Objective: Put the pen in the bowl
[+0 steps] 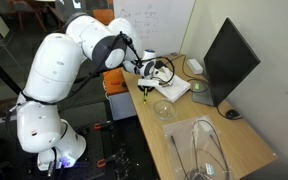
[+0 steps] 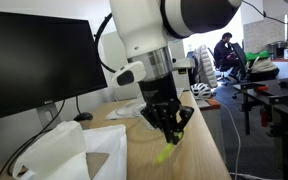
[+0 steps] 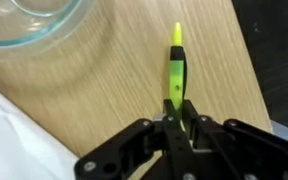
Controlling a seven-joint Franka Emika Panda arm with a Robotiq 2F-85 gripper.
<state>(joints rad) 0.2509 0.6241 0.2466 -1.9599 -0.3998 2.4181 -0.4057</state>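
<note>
The pen's tip is over bare wood, so I need to move my gripper up and to the left in the wrist view next, over the clear glass bowl (image 1: 164, 110) (image 3: 36, 22), to release the pen.
My gripper (image 3: 177, 118) is shut on the yellow-green pen (image 3: 177, 62), whose tip sticks out past the fingers over the wooden table. In the wrist view the clear glass bowl (image 3: 36, 22) lies at the top left, apart from the pen. In both exterior views the gripper (image 1: 144, 84) (image 2: 170, 128) holds the pen (image 1: 144, 95) (image 2: 167, 151) pointing down, just above the table. In an exterior view the small bowl (image 1: 164, 110) stands on the table a little to the side of the gripper.
A black monitor (image 1: 229, 58) stands at the table's far side, with a small white box (image 1: 194, 67) beside it. A large clear plastic bag holding cables (image 1: 206, 150) lies at the near end. White sheets (image 1: 174, 88) (image 2: 69, 155) lie close to the gripper. The table edge (image 3: 246, 90) runs beside the pen.
</note>
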